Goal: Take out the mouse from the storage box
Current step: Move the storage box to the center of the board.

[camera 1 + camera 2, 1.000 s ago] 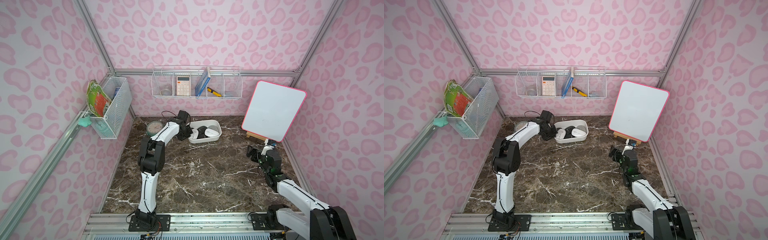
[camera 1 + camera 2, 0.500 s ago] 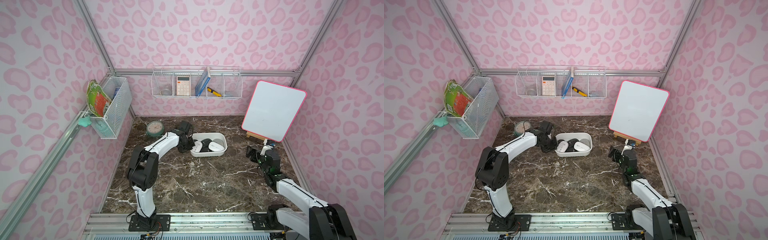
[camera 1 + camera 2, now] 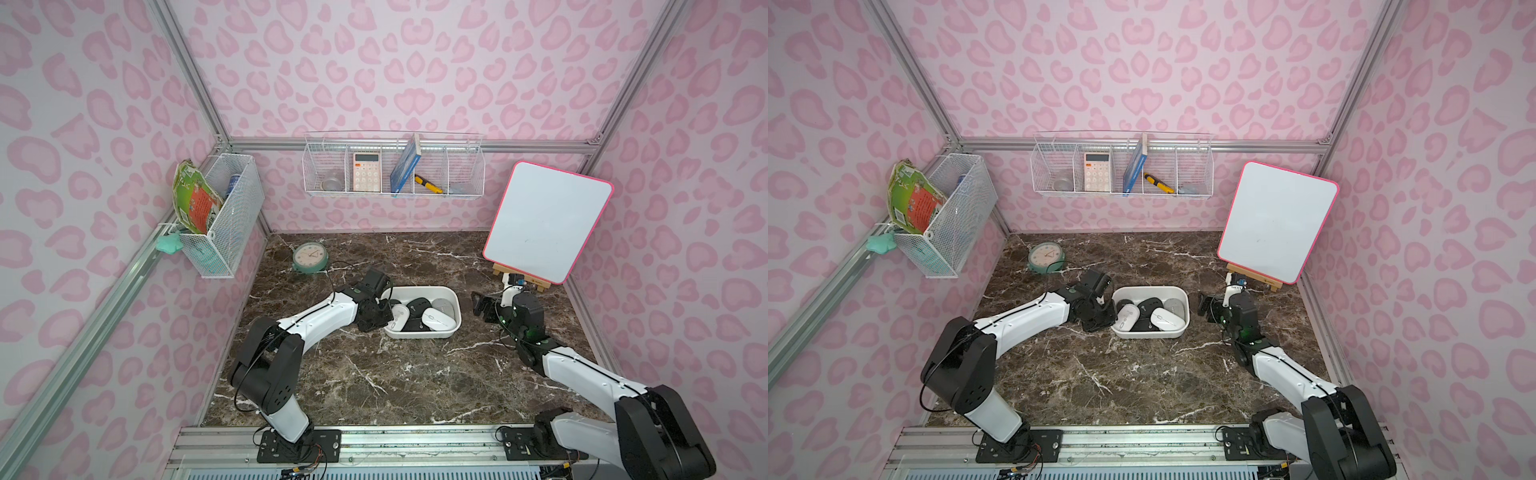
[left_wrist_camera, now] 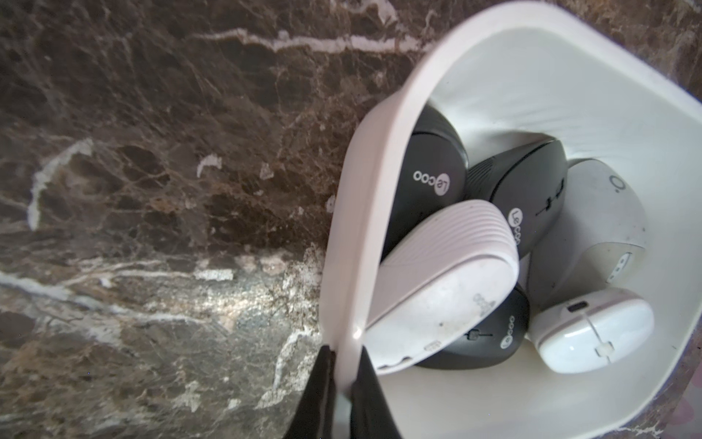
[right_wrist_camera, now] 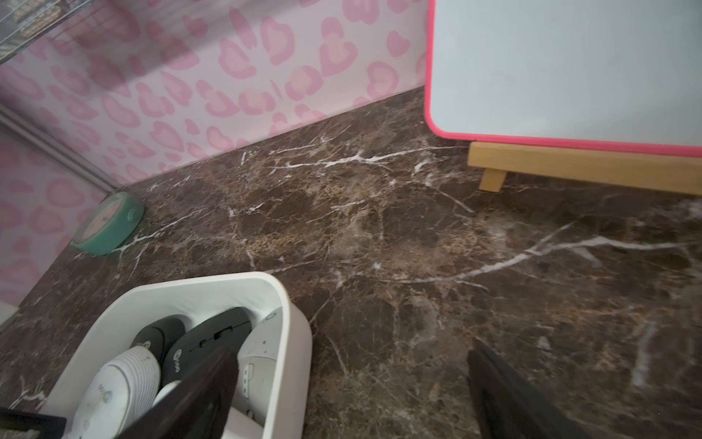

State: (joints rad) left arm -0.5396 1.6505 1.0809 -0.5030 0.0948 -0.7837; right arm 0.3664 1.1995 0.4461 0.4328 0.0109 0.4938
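The robot's left hand has the rim of the box in its grip and next needs to pull it back toward the bare floor by the box's near side (image 3: 422,346) and let it go.
The storage box (image 3: 420,334) is a shallow white tub on the dark marble floor, seen in both top views (image 3: 1149,335). Several mice lie in it, black and white: a white mouse (image 3: 434,319) near its front wall, a ribbed white mouse (image 4: 448,266) against the left wall, and a black mouse (image 4: 528,197) behind them. My left gripper (image 4: 345,353) is shut on the box's left rim (image 4: 364,190), one finger inside and one outside. My right gripper (image 5: 349,355) is open just right of the box (image 5: 294,342), low over bare floor, holding nothing.
A pink-framed whiteboard (image 3: 546,226) on a wooden easel stands at the back right, close behind my right arm. A green clock (image 3: 309,257) lies at the back left. White wire baskets hang on the back wall (image 3: 392,166) and left wall (image 3: 224,216).
My left gripper has dragged the storage box toward the front and a little to the right, its arm folding back. The right arm has moved left, toward the box.
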